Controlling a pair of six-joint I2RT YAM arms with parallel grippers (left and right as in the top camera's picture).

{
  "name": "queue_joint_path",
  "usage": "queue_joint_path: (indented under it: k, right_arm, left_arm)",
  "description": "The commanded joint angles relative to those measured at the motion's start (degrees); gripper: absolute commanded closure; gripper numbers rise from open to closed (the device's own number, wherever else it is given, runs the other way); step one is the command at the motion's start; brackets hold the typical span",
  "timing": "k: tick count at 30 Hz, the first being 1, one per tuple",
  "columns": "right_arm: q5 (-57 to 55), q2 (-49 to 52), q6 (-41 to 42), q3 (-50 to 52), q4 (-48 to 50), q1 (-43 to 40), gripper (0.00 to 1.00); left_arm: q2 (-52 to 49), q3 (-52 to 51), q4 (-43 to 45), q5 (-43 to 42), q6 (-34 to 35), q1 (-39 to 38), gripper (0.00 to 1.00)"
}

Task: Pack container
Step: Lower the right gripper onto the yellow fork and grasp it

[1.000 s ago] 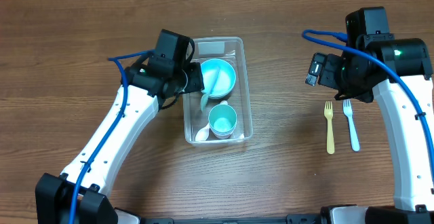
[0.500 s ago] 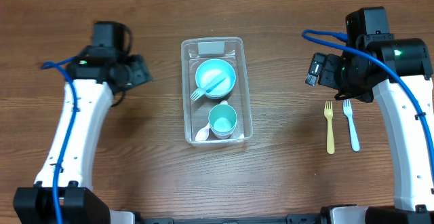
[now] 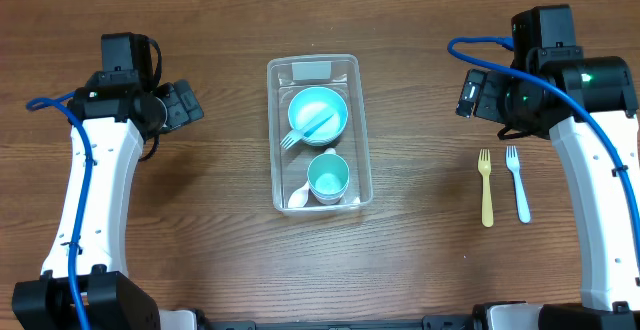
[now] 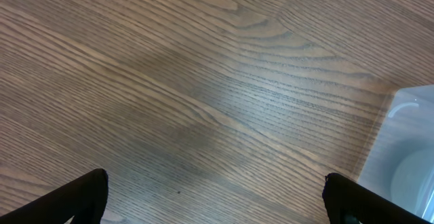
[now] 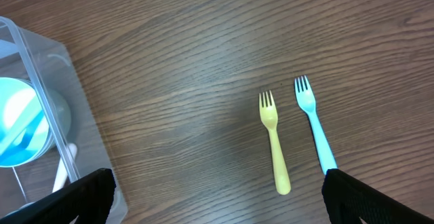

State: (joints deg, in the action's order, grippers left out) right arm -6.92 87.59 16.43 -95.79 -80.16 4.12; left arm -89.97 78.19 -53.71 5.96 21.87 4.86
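Note:
The yellow fork is still outside the container (image 3: 362, 120). My right gripper needs to move down and back toward the base next, open, onto the yellow fork's handle (image 3: 487, 187).
The clear container (image 3: 362, 120) stands mid-table with its white label (image 3: 312, 70) at the far end. It holds a teal bowl (image 3: 320, 110) with a blue fork (image 3: 303, 131) lying in it, a teal cup (image 3: 327, 177) and a white spoon (image 3: 298, 199). My left gripper (image 3: 186, 104) is open and empty over bare wood, left of the container; its wrist view shows a container corner (image 4: 410, 115). My right gripper (image 3: 467, 95) is open and empty, right of the container. A yellow fork (image 3: 486, 188) and a light blue fork (image 3: 517, 182) lie below it on the table.
In the right wrist view the yellow fork (image 5: 274, 142) and the light blue fork (image 5: 315, 125) lie side by side, tines pointing away, with the container wall (image 5: 87, 119) and teal bowl (image 5: 20, 125) at the left. Bare wood lies between the container and the forks.
My left arm has drawn back from over the container to the far left, leaving a blue fork in the teal bowl. My right gripper has shifted slightly away from the forks.

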Motion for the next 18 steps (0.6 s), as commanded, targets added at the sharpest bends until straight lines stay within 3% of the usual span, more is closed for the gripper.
queue_joint_path:
  k: [1, 8, 18]
  right_arm:
    - [-0.96, -1.11, -0.35, -1.31, 1.14, -0.24, 0.00]
    - [-4.63, -0.83, -0.09, 1.77, -0.07, -1.14, 0.00]
    - [-7.17, -0.83, -1.68, 27.23, 15.85, -1.68, 0.00]
  left_arm:
    - [1.49, 1.05, -0.02, 0.61, -1.31, 0.04, 0.00]
    - [1.49, 1.05, -0.02, 0.61, -1.31, 0.04, 0.00]
    - [1.49, 1.05, -0.02, 0.61, -1.31, 0.04, 0.00]
